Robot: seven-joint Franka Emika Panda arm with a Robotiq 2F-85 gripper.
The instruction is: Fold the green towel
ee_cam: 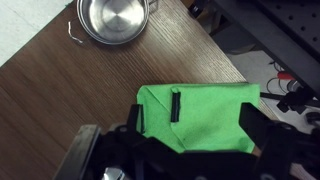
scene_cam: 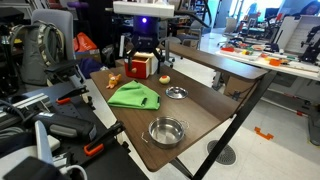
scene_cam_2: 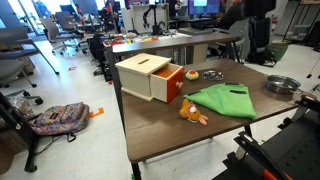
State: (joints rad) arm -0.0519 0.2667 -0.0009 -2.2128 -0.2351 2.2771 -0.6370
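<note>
I should next move my gripper down onto the end of the fold by the green towel's dark strip [scene_cam: 145, 100] [ee_cam: 175, 108], to the left in the wrist view, because it lies nearer one finger.
The green towel [scene_cam: 135, 96] lies rumpled on the brown table [scene_cam: 200, 105], partly folded with one corner turned over. It shows in both exterior views, also [scene_cam_2: 226, 100]. In the wrist view the green towel [ee_cam: 200, 118] fills the space below my gripper [ee_cam: 193, 125], with a short dark strip near its folded edge. My gripper is open and empty, with a finger over each side of the towel and not touching it. In an exterior view my gripper [scene_cam: 141, 48] hangs above the table, over the towel and in front of the box.
A round steel bowl [scene_cam: 166, 130] stands near the table's front edge, also in the wrist view [ee_cam: 112, 20]. A wooden box with a red drawer [scene_cam_2: 150, 77], a small stuffed toy [scene_cam_2: 192, 113] and a small steel lid [scene_cam: 177, 92] are around the towel. Chairs and clutter surround the table.
</note>
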